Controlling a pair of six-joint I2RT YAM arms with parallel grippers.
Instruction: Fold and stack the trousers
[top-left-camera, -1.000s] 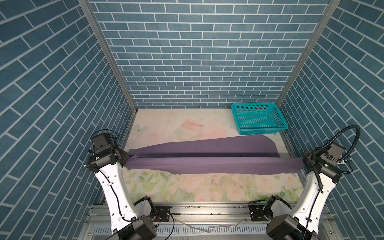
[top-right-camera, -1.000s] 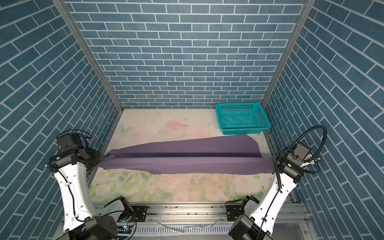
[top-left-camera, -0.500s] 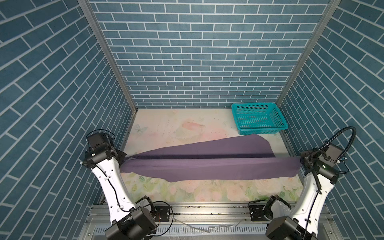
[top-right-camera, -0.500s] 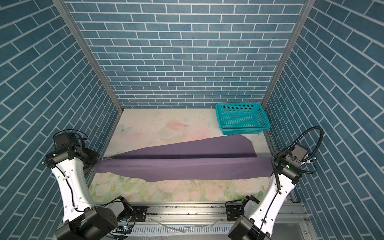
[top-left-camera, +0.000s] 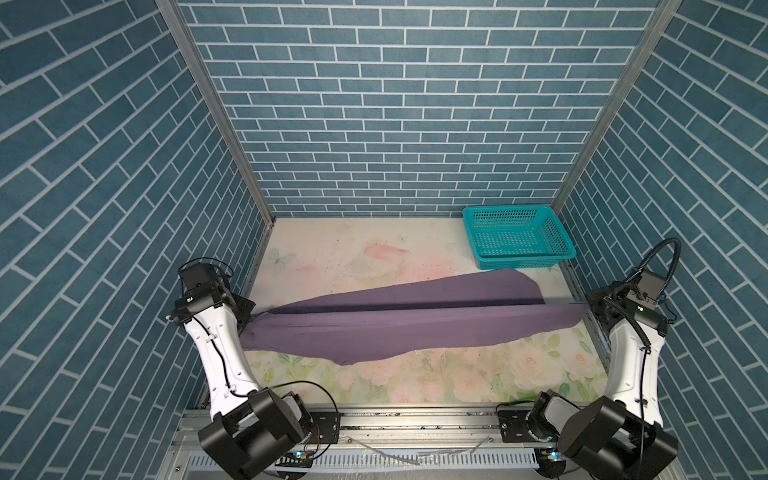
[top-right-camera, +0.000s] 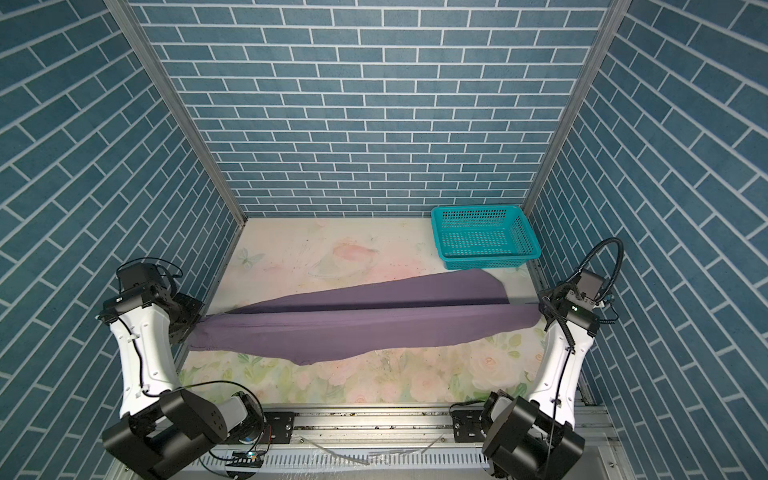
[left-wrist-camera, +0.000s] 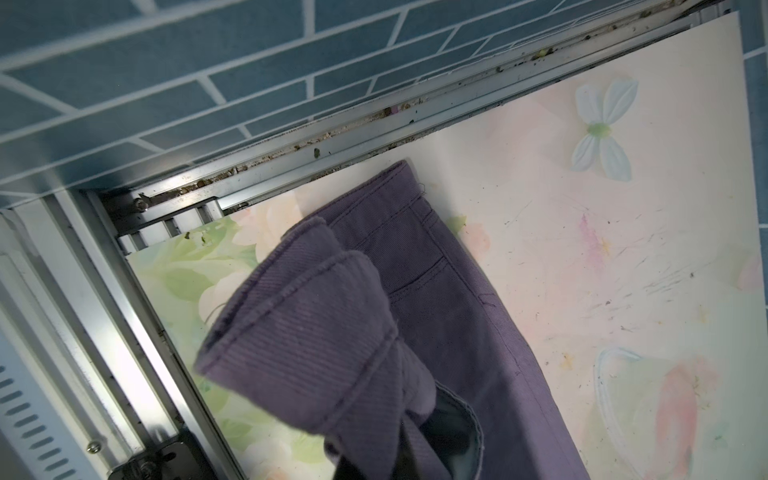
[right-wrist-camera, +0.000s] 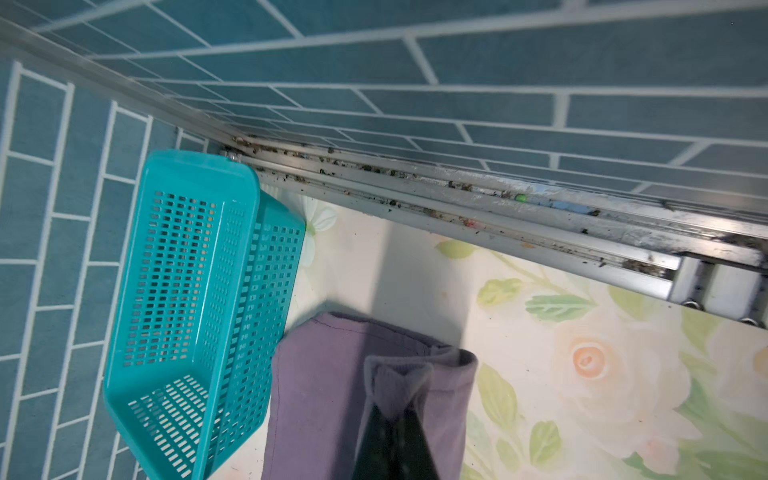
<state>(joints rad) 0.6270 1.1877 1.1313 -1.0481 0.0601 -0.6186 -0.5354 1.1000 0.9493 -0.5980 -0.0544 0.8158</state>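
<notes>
My left gripper moves outward and down onto its waistband corner (top-left-camera: 283, 307) (left-wrist-camera: 397, 192) next and releases the cloth, since the flat layer behind the raised edge still lies uncovered.
The purple trousers (top-left-camera: 415, 328) (top-right-camera: 365, 332) are stretched taut from left to right across the floral table. One layer lies flat behind a straight fold line. The near layer hangs from the raised edge and sags in the middle. At the left wall my left gripper (top-left-camera: 249, 318) (top-right-camera: 199, 322) is shut on the waistband end (left-wrist-camera: 324, 332); its jaws are mostly hidden by bunched cloth. At the right wall my right gripper (top-left-camera: 592, 305) (top-right-camera: 540, 307) (right-wrist-camera: 395, 415) is shut on the leg hem (right-wrist-camera: 316, 395).
A teal plastic basket (top-left-camera: 517, 237) (top-right-camera: 484, 237) (right-wrist-camera: 187, 311) stands empty in the back right corner, just behind the trousers' right end. Metal rails (left-wrist-camera: 332, 141) (right-wrist-camera: 498, 208) run along both side walls, close to the grippers. The floral tabletop (top-left-camera: 374, 257) shows bare behind the cloth and along the front (top-left-camera: 415, 378).
Both grippers have lowered their ends of the trousers and pulled them apart toward the side walls. The near layer, already hanging a second ago, now sags in the middle.
</notes>
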